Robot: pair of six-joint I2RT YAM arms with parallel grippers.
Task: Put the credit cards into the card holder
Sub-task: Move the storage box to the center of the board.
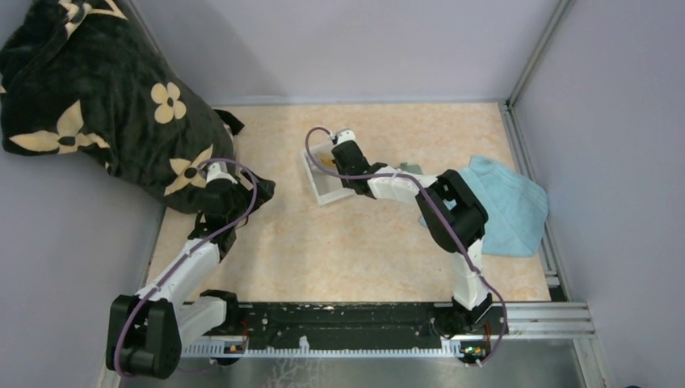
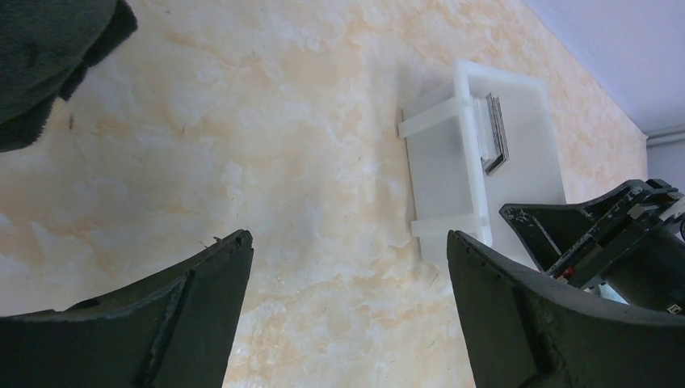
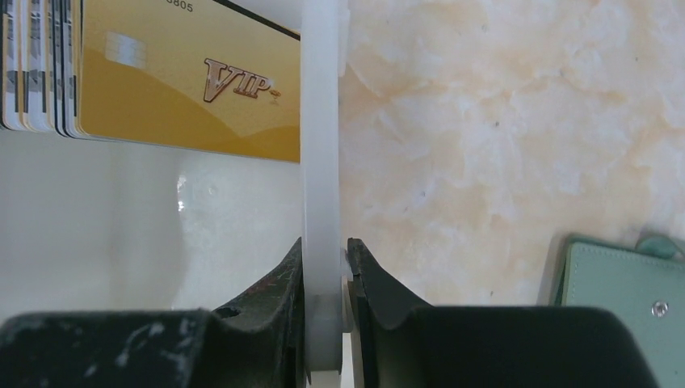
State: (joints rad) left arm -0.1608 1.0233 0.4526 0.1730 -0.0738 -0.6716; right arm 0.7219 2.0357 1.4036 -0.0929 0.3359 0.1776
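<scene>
I have the tray's side (image 1: pixel 343 173) (image 3: pixel 322 257) between my fingers, so next I will pull it back and a little toward the card holder with my right gripper, then open that gripper.
Several credit cards stand on edge in a white tray (image 1: pixel 321 192), with a gold "VIP" card (image 3: pixel 186 89) facing out and whitish ones (image 3: pixel 32 65) behind it. They show as a dark-edged stack in the left wrist view (image 2: pixel 494 133). My right gripper (image 3: pixel 325 267) is shut on the tray's side wall (image 3: pixel 321 121), one finger inside and one outside. The grey-green card holder (image 3: pixel 622 299) lies just right of the tray (image 1: pixel 408 168). My left gripper (image 2: pixel 347 250) is open and empty over bare table, left of the tray (image 2: pixel 525 153).
A black plush cushion with cream flowers (image 1: pixel 97 105) fills the back left, and its edge is near my left gripper (image 1: pixel 230 192). A light blue towel (image 1: pixel 509 202) lies at the right. Grey walls close in the table.
</scene>
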